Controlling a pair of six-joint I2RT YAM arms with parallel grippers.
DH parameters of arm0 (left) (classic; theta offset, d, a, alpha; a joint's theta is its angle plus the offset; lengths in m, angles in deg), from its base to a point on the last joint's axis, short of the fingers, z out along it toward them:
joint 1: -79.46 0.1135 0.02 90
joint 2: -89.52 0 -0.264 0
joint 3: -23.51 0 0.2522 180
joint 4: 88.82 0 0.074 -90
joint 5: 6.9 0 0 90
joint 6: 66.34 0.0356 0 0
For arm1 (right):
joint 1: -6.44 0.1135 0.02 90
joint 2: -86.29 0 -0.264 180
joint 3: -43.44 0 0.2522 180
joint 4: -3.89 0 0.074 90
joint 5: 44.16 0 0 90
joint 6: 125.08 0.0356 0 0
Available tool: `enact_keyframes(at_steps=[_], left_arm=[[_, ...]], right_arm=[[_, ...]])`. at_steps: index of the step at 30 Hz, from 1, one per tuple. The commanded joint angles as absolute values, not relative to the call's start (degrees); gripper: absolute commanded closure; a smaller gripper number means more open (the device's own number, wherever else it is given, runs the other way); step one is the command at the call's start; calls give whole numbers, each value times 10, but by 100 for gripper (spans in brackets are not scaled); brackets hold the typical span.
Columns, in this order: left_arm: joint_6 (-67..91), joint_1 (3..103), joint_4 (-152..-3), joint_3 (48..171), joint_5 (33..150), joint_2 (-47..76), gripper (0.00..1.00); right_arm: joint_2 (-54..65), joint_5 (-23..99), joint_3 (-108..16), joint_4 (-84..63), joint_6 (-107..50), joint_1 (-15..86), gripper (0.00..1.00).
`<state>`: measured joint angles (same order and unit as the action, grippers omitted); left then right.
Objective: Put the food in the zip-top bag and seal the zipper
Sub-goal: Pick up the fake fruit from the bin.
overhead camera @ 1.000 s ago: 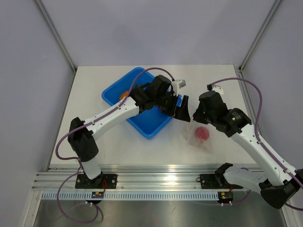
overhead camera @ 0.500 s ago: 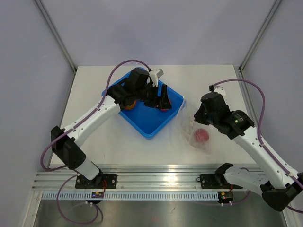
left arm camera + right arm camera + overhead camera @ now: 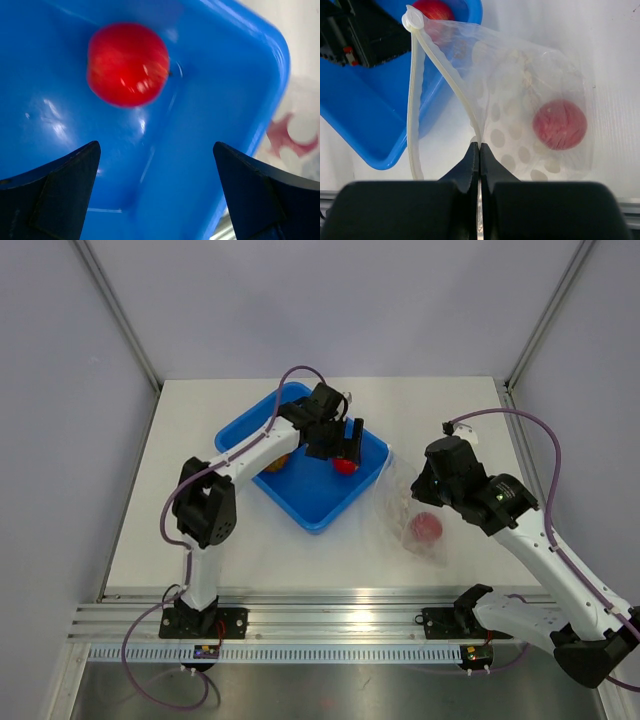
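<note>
The robot's left gripper will move down to the red fruit in the tray next.
One red fruit (image 3: 345, 466) lies in the right corner of the blue tray (image 3: 300, 508); it also shows in the left wrist view (image 3: 127, 64). My left gripper (image 3: 350, 446) hovers just above it, open and empty (image 3: 155, 150). The orange pineapple (image 3: 279, 462) lies in the tray, mostly hidden under the left arm. The clear zip-top bag (image 3: 408, 510) lies right of the tray with the other red fruit (image 3: 426, 528) inside (image 3: 559, 124). My right gripper (image 3: 424, 486) is shut (image 3: 479, 148) on the bag's zipper (image 3: 440, 65), lifting the upper lip so the mouth gapes toward the tray.
The tray's right corner (image 3: 470, 10) sits against the bag's mouth. My left gripper's black body (image 3: 365, 35) shows over the tray in the right wrist view. The table's near edge is a metal rail (image 3: 330, 625); slanted frame posts stand at the back corners.
My left gripper has drawn back from the bag's mouth to over the tray and now hovers above the red fruit there. The right gripper still holds the bag's lip.
</note>
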<state>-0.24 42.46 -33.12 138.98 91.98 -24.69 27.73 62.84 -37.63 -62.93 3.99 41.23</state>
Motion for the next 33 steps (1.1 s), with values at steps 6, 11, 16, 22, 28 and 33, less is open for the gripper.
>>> enact_keyframes(at_steps=[6, 11, 16, 22, 28, 33], left_arm=[[26, 440, -323, 1518, 900, -359, 1], [33, 440, -323, 1530, 898, -397, 1], [20, 440, -330, 1527, 893, -412, 16], [15, 440, -330, 1487, 858, -337, 48], [6, 439, -352, 1411, 844, -177, 61], [7, 424, -357, 1331, 896, -58, 63]], right_arm=[[281, 640, -381, -625, 45, 415, 100], [273, 639, -383, -623, 42, 415, 100], [265, 640, -388, -623, 40, 415, 100], [262, 640, -387, -621, 39, 415, 100], [255, 632, -377, -602, 41, 415, 100], [238, 626, -382, -586, 38, 415, 100]])
